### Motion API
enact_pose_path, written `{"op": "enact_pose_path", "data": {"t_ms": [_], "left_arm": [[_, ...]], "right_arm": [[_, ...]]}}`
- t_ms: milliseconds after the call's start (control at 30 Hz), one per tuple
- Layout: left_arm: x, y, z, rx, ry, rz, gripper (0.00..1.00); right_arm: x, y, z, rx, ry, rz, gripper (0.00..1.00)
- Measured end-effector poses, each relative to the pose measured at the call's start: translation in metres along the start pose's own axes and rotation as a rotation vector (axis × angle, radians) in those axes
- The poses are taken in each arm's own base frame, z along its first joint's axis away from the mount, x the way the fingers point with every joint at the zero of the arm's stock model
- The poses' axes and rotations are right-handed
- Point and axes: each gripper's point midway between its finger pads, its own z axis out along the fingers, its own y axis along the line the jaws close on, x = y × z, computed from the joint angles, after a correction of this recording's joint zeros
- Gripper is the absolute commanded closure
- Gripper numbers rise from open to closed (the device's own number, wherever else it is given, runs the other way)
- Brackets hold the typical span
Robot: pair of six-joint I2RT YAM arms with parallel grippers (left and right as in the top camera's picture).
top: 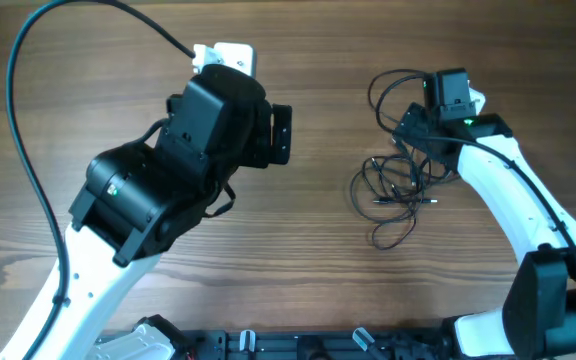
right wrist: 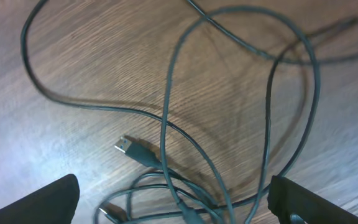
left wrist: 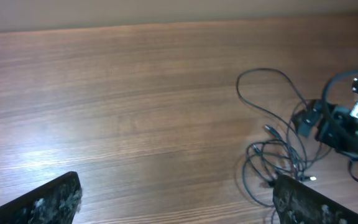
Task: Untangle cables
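The right gripper lowers onto the thin cable's loop just past the small plug next. It narrows its fingers around one piece of cable that stands clear of the heap of cables.
The cables are thin black wires lying in loose tangled loops on the wooden table, right of centre, with one loop reaching up to the right wrist. My right gripper hovers over their upper part. In the right wrist view it stands open, with wire loops and a small plug on the table between and beyond its fingers, nothing gripped. My left gripper sits left of the tangle, apart from it. It is open and empty, with the cables ahead to its right.
The wooden table fills the view. A white piece sits on the left arm's wrist. The left arm's thick black cable arcs over the table's left side. The right arm shows at the right edge of the left wrist view.
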Motion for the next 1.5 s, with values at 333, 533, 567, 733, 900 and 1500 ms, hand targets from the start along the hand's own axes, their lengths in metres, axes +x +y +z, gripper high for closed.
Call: {"op": "enact_pose_path", "data": {"t_ms": [333, 533, 567, 733, 900, 1500], "left_arm": [[0.003, -0.005, 0.003, 0.022, 0.021, 0.000, 0.00], [0.004, -0.004, 0.003, 0.020, 0.025, 0.001, 0.00], [0.004, -0.004, 0.003, 0.020, 0.025, 0.001, 0.00], [0.005, -0.004, 0.003, 0.019, 0.027, 0.002, 0.00], [0.005, -0.004, 0.003, 0.019, 0.027, 0.002, 0.00], [0.006, -0.004, 0.003, 0.018, 0.029, 0.003, 0.00]], "right_arm": [[0.006, -0.006, 0.016, 0.047, 0.022, 0.146, 0.00], [-0.009, -0.019, 0.018, 0.069, -0.015, 0.197, 0.00], [-0.012, -0.022, 0.019, 0.070, -0.020, 0.206, 0.00], [-0.018, -0.027, 0.025, 0.077, -0.029, 0.231, 0.00], [-0.020, -0.024, 0.043, 0.074, -0.031, 0.238, 0.00], [-0.005, 0.013, 0.098, -0.064, 0.055, 0.282, 0.96]]}}
